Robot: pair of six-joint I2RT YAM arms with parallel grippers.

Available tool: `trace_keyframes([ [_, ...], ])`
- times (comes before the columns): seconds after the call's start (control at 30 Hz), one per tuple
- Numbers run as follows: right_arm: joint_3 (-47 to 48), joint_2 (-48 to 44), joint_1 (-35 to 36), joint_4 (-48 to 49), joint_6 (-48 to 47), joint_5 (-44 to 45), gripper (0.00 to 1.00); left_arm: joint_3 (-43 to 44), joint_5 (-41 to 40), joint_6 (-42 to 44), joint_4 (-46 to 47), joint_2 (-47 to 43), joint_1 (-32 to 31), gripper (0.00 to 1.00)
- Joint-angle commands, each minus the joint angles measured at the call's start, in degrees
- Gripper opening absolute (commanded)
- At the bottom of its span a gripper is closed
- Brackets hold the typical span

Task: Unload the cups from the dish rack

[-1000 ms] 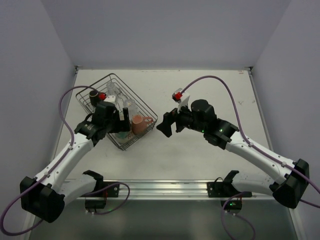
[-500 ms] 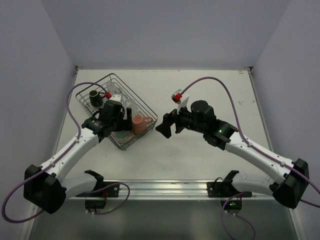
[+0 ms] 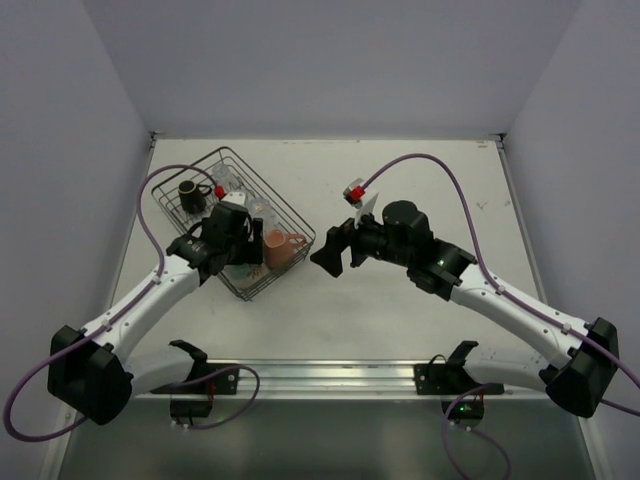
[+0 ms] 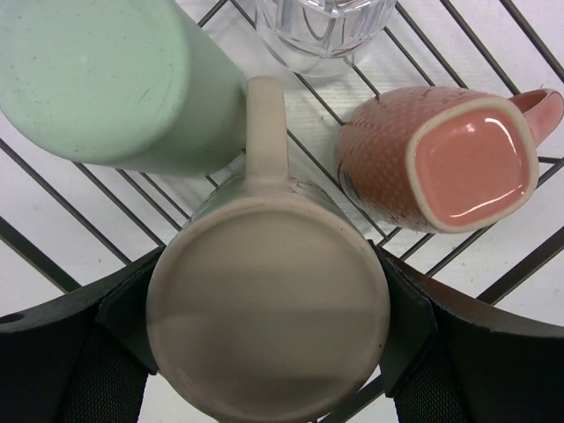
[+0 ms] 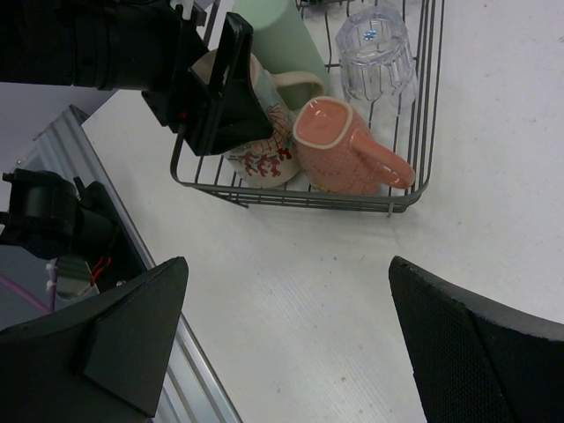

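The robot's right gripper will next go up, tilt level and reach toward the left gripper, onto the cream patterned mug's rim [image 3: 255, 273] [image 5: 267, 180], since the black fingers there leave that end of the mug free.
The black wire dish rack [image 3: 288, 207] stands left of centre on the white table. Inside it my left gripper [image 4: 269, 328] is shut on the upturned cream patterned mug [image 4: 269, 308], one finger [image 4: 407, 319] against each side. The right wrist view shows the same mug [image 5: 262, 154] with a red pattern, held between the left gripper's black fingers [image 5: 231, 84]. Around it in the rack are a pale green cup [image 4: 106, 79], a salmon-pink mug [image 4: 449, 159] standing upside down, a clear glass [image 4: 322, 26] and a dark brown mug [image 3: 189, 192] at the far corner. My right gripper [image 3: 335, 250] hovers open over bare table right of the rack.
An aluminium rail [image 3: 330, 375] with clamps runs along the near table edge. Purple cables loop from both wrists. Grey walls close the table at left, back and right. White tabletop [image 5: 352, 291] lies under the right gripper.
The left gripper has dropped into the rack and its fingers have closed in on the cream mug. The right arm has barely shifted.
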Motion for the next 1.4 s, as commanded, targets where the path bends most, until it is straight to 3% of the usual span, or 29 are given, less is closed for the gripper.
trace_keyframes([
  [0.0, 0.0, -1.6, -0.1, 2.6, 1.2, -0.4, 0.99, 3.3, -1.0, 0.4, 1.2, -4.0, -0.1, 0.47],
  [0.2, -0.2, -0.9, -0.1, 5.0, 5.0, -1.5, 0.99, 8.7, -0.6, 0.3, -1.9, -7.0, -0.1, 0.44],
  [0.63, -5.7, -0.6, -0.1, 26.2, 30.5, -0.7, 0.99, 15.0, 0.4, -1.6, -0.7, -14.2, -0.1, 0.36],
  [0.87, -6.1, 3.2, -0.4, 35.0, 40.0, 1.2, 0.97, 12.9, 7.6, -6.9, 8.7, -18.5, -0.1, 0.35],
  [1.1, -6.8, 5.8, -1.3, 39.2, 48.0, 3.7, 0.87, 9.6, 15.6, -13.6, 20.0, -22.6, -0.1, 0.34],
  [1.37, -10.9, 5.6, -2.9, 44.8, 50.3, 0.5, 0.81, 4.6, 25.1, -21.3, 29.9, -25.1, -0.1, 0.34],
])
